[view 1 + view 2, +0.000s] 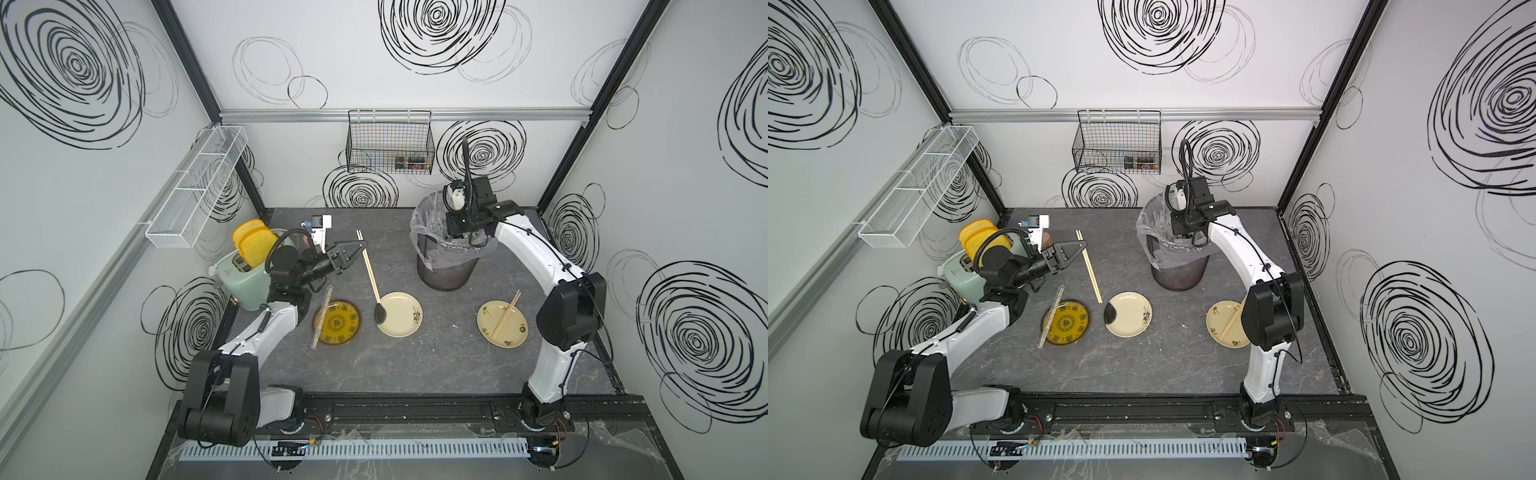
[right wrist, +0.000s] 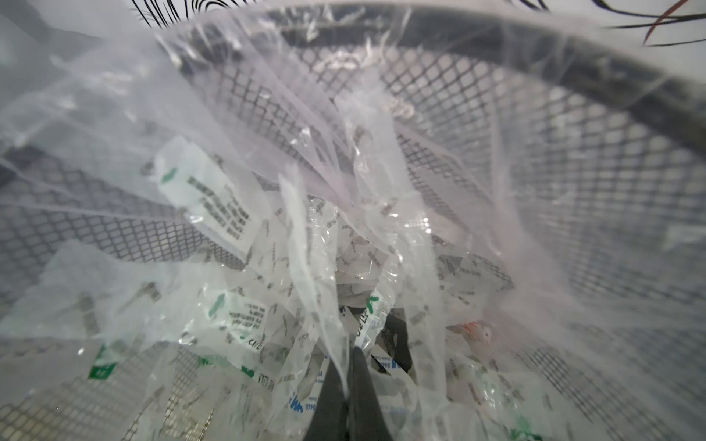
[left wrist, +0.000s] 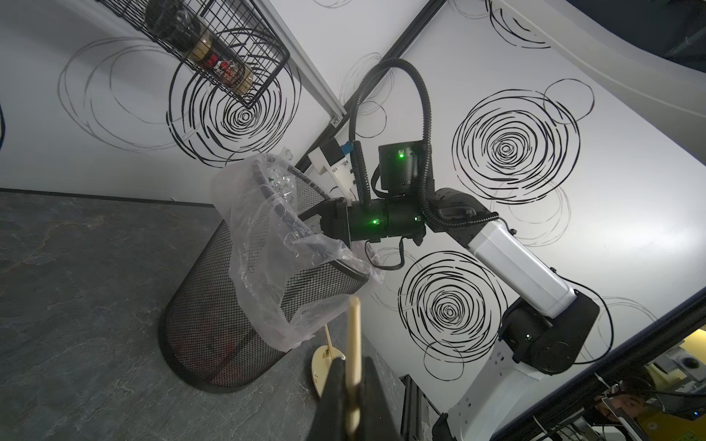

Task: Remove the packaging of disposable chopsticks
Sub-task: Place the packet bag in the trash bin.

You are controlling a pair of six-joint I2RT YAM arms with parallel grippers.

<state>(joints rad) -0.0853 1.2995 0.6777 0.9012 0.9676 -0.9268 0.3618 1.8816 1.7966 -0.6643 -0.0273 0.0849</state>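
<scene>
My right gripper lowers deeper toward the pile next and releases the clear piece of packaging there, since crumpled printed wrappers already lie below in the lined mesh bin (image 1: 444, 270).
My left gripper (image 1: 363, 246) (image 3: 353, 362) is shut on a bare pair of disposable chopsticks (image 1: 369, 270) (image 3: 354, 336) near its far end. That pair slants down toward a cream plate (image 1: 405, 320). My right gripper (image 2: 349, 359) reaches down inside the lined mesh bin (image 1: 444, 270) and is shut on a clear strip of packaging (image 2: 305, 244). Several crumpled printed wrappers lie below it. A second pair, inside a clear sleeve (image 1: 322, 318), lies across the dark yellow plate (image 1: 345, 328). A third bare pair (image 1: 505, 318) rests on the right cream plate (image 1: 486, 316).
A green toaster (image 1: 245, 282) holding yellow toast stands at the left, just behind my left arm. A black wire basket (image 1: 390, 145) hangs on the back wall. A white wire shelf (image 1: 195, 187) hangs on the left wall. The bin's loose liner (image 3: 267, 244) drapes over its rim.
</scene>
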